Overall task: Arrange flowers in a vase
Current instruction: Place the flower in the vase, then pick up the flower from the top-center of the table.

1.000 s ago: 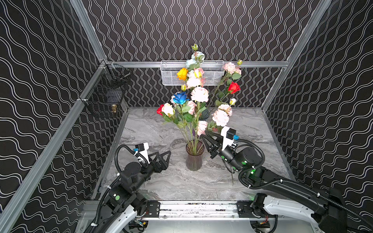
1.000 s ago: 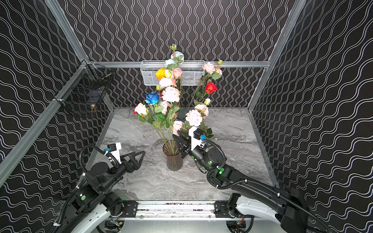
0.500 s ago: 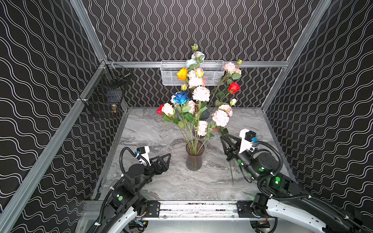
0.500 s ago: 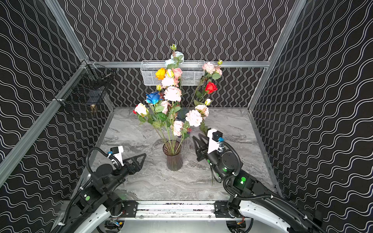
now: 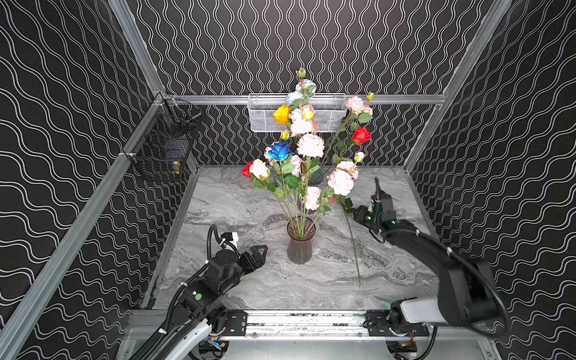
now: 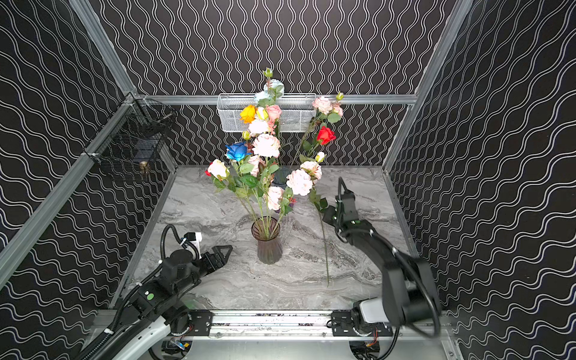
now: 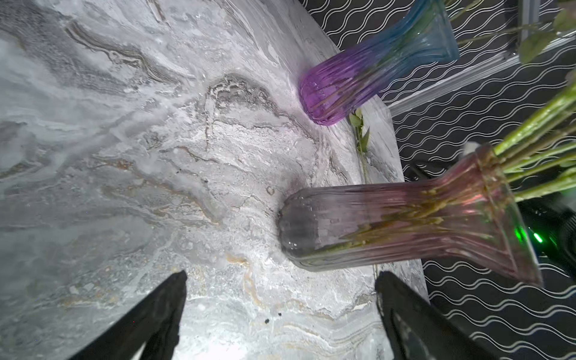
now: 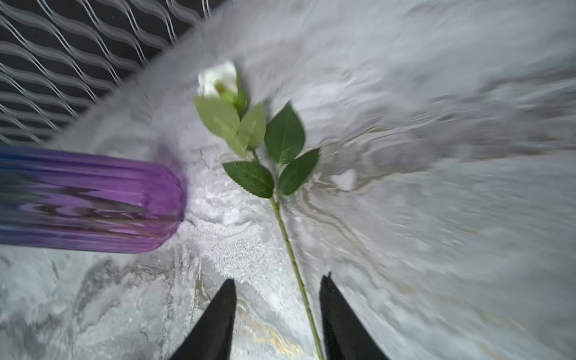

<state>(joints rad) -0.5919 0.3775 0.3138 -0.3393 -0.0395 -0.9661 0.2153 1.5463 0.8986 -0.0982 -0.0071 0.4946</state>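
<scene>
The robot's right gripper needs to come down with its fingers open onto the loose flower's green stem beside the dark leaves, because that part of the stem lies on the marble below the gripper.
A smoky pink glass vase (image 5: 300, 244) (image 6: 268, 243) (image 7: 389, 227) stands mid-table with several flowers (image 5: 310, 145) (image 6: 266, 145) in it, pale pink, white, blue and yellow-orange. One loose flower lies on the marble to its right, its thin stem (image 5: 353, 249) (image 6: 324, 249) (image 8: 285, 237) running toward the front and its white bloom (image 8: 218, 78) by the purple vase. My right gripper (image 5: 357, 216) (image 6: 325, 216) (image 8: 278, 279) hovers over that stem, open, with the stem between its fingers but not pinched. My left gripper (image 5: 257, 255) (image 6: 224, 251) (image 7: 280, 276) is wide open and empty, left of the vase.
A purple-to-blue glass vase (image 7: 358, 71) (image 8: 93, 199) stands behind the first, holding the red rose (image 5: 361, 135) and other stems. A white mesh basket (image 5: 265, 121) hangs on the back wall, a black wire basket (image 5: 162, 149) on the left wall. Aluminium rail along the front edge.
My right arm has drawn back from the vase, swung right and come down over the loose stem, its jaws widening. The left arm has come straight down a little.
</scene>
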